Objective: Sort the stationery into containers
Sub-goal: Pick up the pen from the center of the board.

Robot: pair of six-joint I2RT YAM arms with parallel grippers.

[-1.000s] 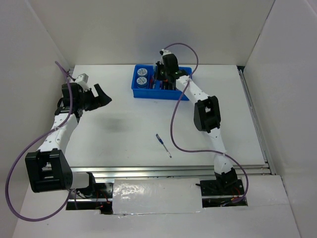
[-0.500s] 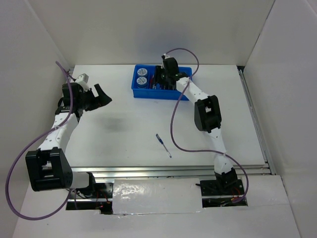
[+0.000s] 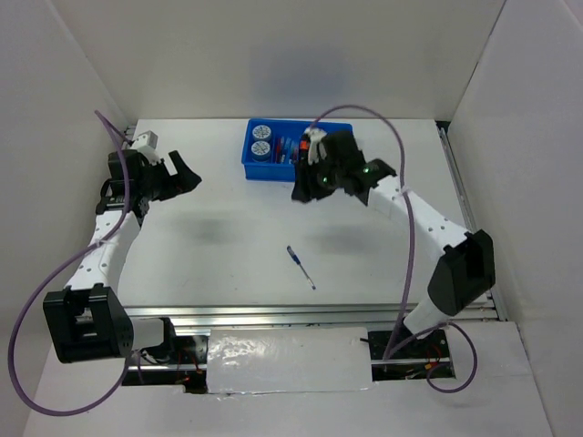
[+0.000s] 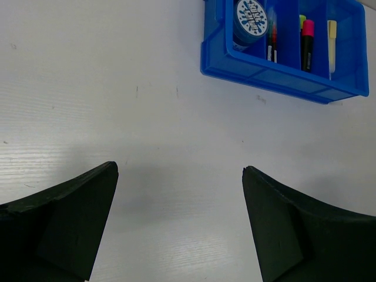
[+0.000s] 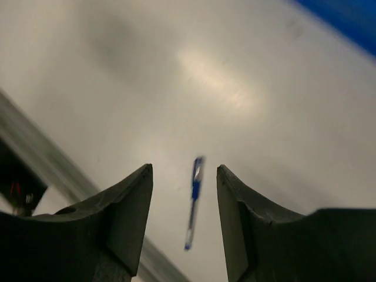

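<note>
I should next lower my right gripper and pull it back onto the blue pen's thin body point(image 3: 306, 275) point(image 5: 191, 220), since the pen is on the table far below it and closer to my base.
The blue tray point(image 3: 273, 173) stands at the back of the table; in it lie two round tubs point(image 3: 261, 139), red and blue pens point(image 4: 273, 44) and a pink highlighter point(image 4: 307, 38). One blue pen point(image 3: 301, 266) lies alone on the white table, nearer the front. My right gripper point(image 3: 301, 189) hangs open in front of the tray and holds nothing. In the right wrist view the blue pen point(image 5: 194, 200) shows between the fingers of the right gripper point(image 5: 184, 168), far below them. My left gripper point(image 3: 189, 173) is wide open and empty at the left, above bare table point(image 4: 176, 117).
White walls close in the table at the back and on both sides. A metal rail point(image 3: 310, 314) runs along the near edge by the arm bases. A purple cable point(image 3: 410, 255) trails along the right arm.
My right gripper, shut over the tray a second ago, has opened and swung out of the tray toward the table's middle. The left arm has shifted only slightly.
</note>
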